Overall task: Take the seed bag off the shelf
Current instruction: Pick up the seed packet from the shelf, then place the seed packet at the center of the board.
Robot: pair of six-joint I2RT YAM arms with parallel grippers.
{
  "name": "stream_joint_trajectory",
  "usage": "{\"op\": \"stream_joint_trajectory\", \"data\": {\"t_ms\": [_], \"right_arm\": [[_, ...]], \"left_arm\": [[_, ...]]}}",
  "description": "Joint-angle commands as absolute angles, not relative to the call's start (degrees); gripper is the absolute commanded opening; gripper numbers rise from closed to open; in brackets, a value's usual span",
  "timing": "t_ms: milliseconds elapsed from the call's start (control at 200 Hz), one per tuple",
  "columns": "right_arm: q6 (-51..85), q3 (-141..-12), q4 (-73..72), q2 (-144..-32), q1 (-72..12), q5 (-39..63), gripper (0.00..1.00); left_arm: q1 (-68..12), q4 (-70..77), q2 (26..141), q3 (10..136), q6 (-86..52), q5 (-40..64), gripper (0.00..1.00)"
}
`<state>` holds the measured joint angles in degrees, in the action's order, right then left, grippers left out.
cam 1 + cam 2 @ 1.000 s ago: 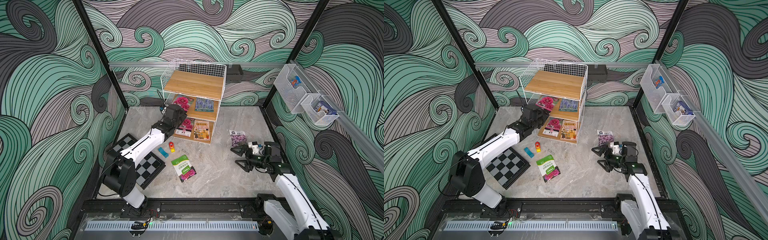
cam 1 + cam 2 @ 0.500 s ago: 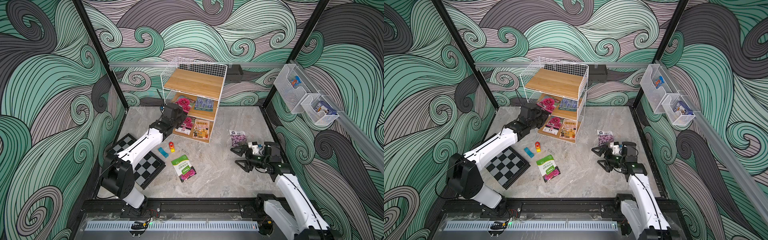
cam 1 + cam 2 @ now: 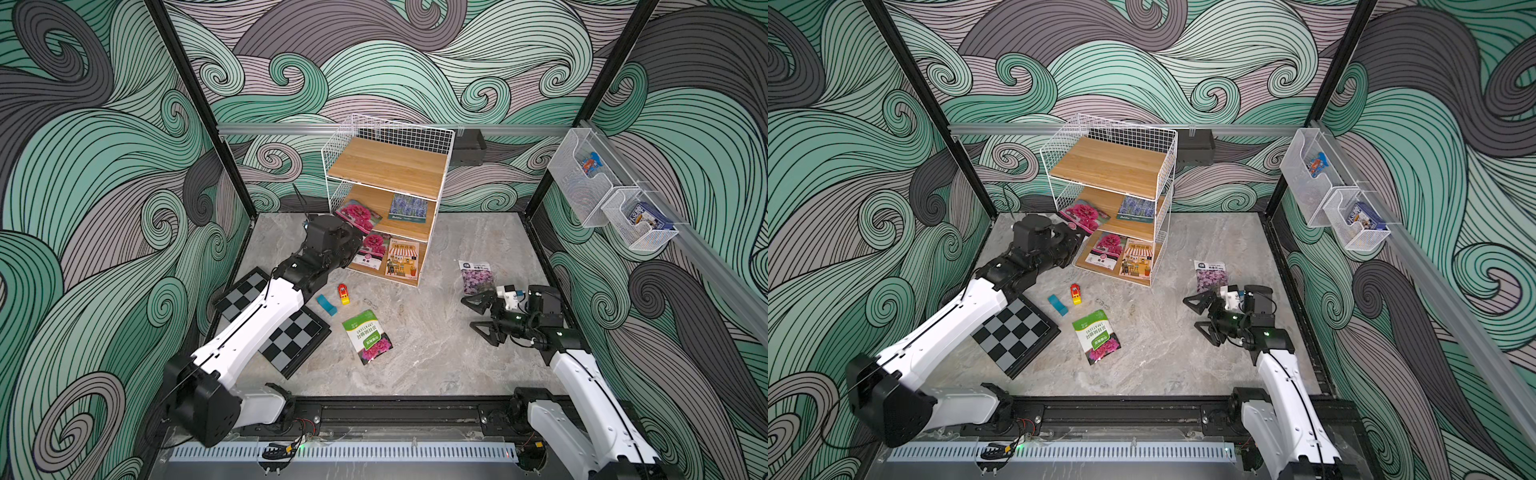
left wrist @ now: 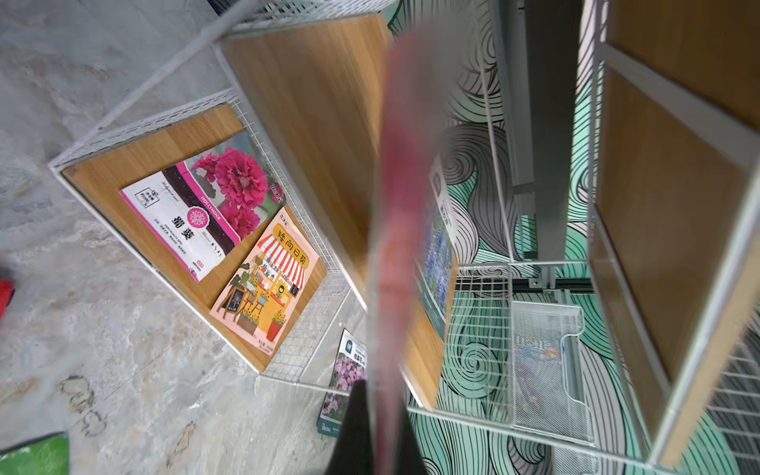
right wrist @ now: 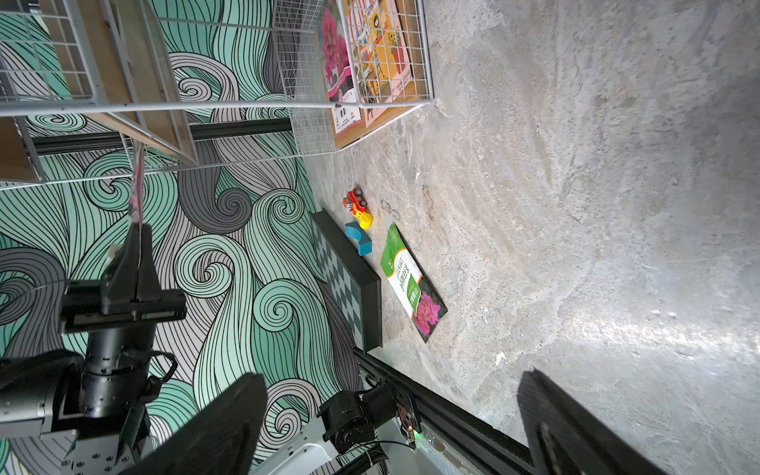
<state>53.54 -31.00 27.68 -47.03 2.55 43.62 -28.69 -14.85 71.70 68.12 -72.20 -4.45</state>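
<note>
My left gripper holds the pink-flower bag and should next carry it back from the shelf [image 3: 388, 166] and down to the bare floor beside the green bag, because that spot is clear for letting it go.
The shelf [image 3: 388, 166] [image 3: 1108, 166] is a white wire rack with three wooden boards, standing at the back of the floor. A pink-flower seed bag [image 3: 358, 215] [image 3: 1084, 215] is held in the air by my left gripper, partly out over the front left corner of its middle board. My left gripper [image 3: 353, 235] [image 3: 1074, 232] is shut on that bag's near edge. The left wrist view shows the bag edge-on as a blurred pink strip [image 4: 401, 205] between the shut fingers [image 4: 353, 432]. My right gripper [image 3: 478, 316] [image 5: 392, 374] hovers open and empty over the floor at the right.
A lavender packet [image 3: 409, 206] lies on the middle board, and two packets [image 3: 388, 255] lie on the bottom board. On the floor are a green bag [image 3: 368, 336], purple bag [image 3: 476, 276], chessboard [image 3: 286, 332], toy car [image 3: 343, 294] and blue block [image 3: 326, 304]. Mesh bins [image 3: 611, 199] hang on the right wall.
The left gripper's jaws have closed onto the pink-flower seed bag's edge at the middle board. The right arm has not moved.
</note>
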Motion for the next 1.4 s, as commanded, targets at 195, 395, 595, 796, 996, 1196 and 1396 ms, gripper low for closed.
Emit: {"op": "stream_joint_trajectory", "data": {"t_ms": [195, 395, 595, 796, 996, 1196, 1396], "right_arm": [[53.7, -31.34, 27.87, -47.06, 2.28, 42.64, 0.99], [54.12, -31.29, 27.88, -46.95, 2.29, 42.33, 0.99], [55.23, -29.01, 27.99, -44.46, 2.29, 42.55, 0.99], [54.87, -28.65, 29.6, -42.29, 2.29, 41.71, 0.99], [53.81, -28.94, 30.28, -42.67, 2.29, 41.94, 0.99], [52.26, -29.81, 30.24, -44.14, 2.3, 41.96, 0.99], [49.87, -31.63, 30.25, -46.48, 2.7, 42.14, 0.99]], "left_arm": [[-34.74, -29.83, 55.33, 58.79, -80.61, -12.85, 0.0], [-42.49, -32.69, 51.72, 53.54, -87.69, -17.5, 0.0], [-50.45, -27.07, 59.4, 51.31, -92.47, -21.28, 0.0], [-54.6, -11.19, 70.48, 44.86, -101.48, -19.34, 0.0], [-55.59, -5.61, 80.87, 46.43, -104.88, -15.14, 0.0], [-57.65, 1.74, 88.11, 44.62, -115.24, -9.46, 0.23], [-59.77, 0.13, 88.76, 46.39, -115.8, -2.63, 0.49]]}}
